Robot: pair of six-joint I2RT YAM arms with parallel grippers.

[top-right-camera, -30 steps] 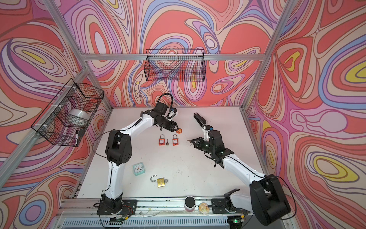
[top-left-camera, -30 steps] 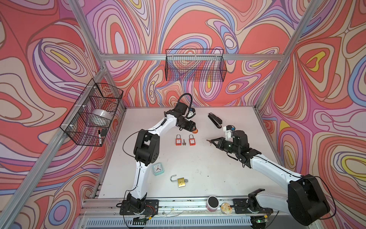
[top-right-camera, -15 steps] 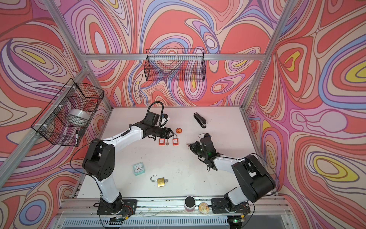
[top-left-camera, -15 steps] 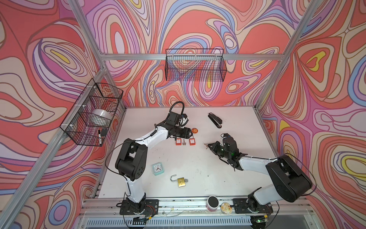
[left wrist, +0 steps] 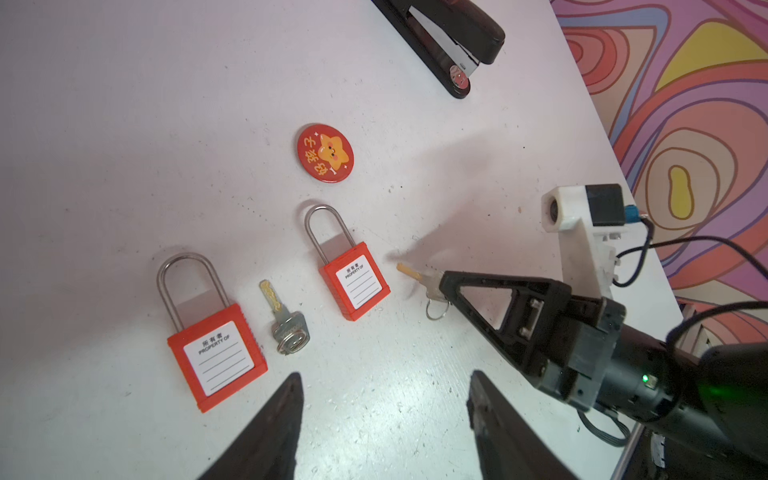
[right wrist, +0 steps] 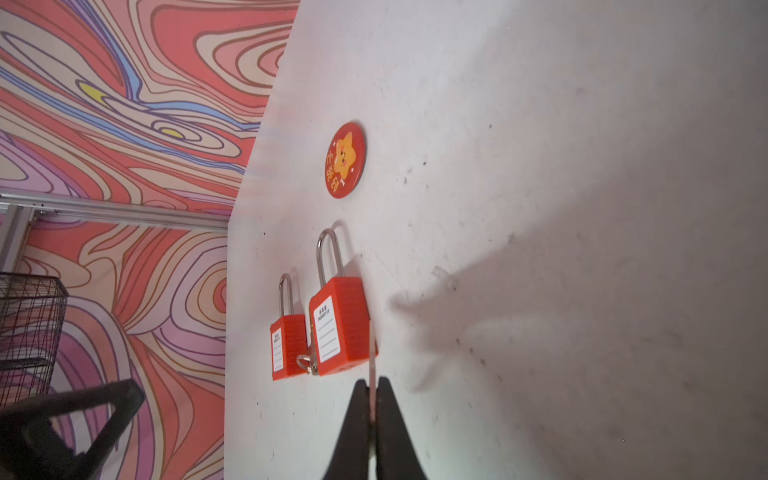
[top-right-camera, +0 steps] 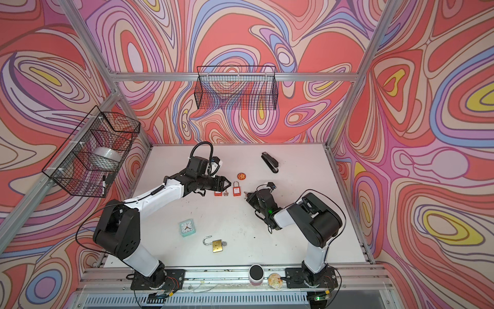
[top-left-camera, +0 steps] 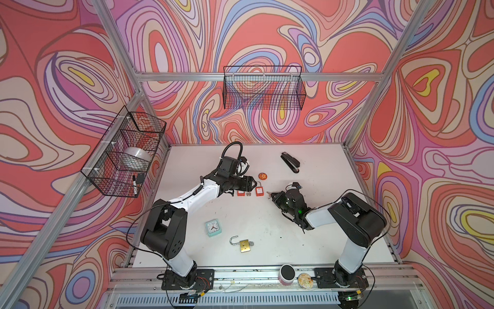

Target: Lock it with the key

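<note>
I will next lower my right gripper toward the bare tabletop beside the nearer red padlock below it and release the second key there.
Two red padlocks lie side by side with shackles closed, the left one and the right one. A loose silver key lies between them. My right gripper is shut on a second key, whose blade points at the right padlock's side and stops just short of it. My left gripper hovers open over the padlocks with nothing between its fingers.
A brass padlock with its shackle swung open lies near the front, beside a teal clock. A round red badge and a black stapler lie behind the padlocks. A cup stands on the front rail.
My left gripper has come down and forward over the red padlocks. My right gripper has moved left with the key, closer to the right red padlock.
</note>
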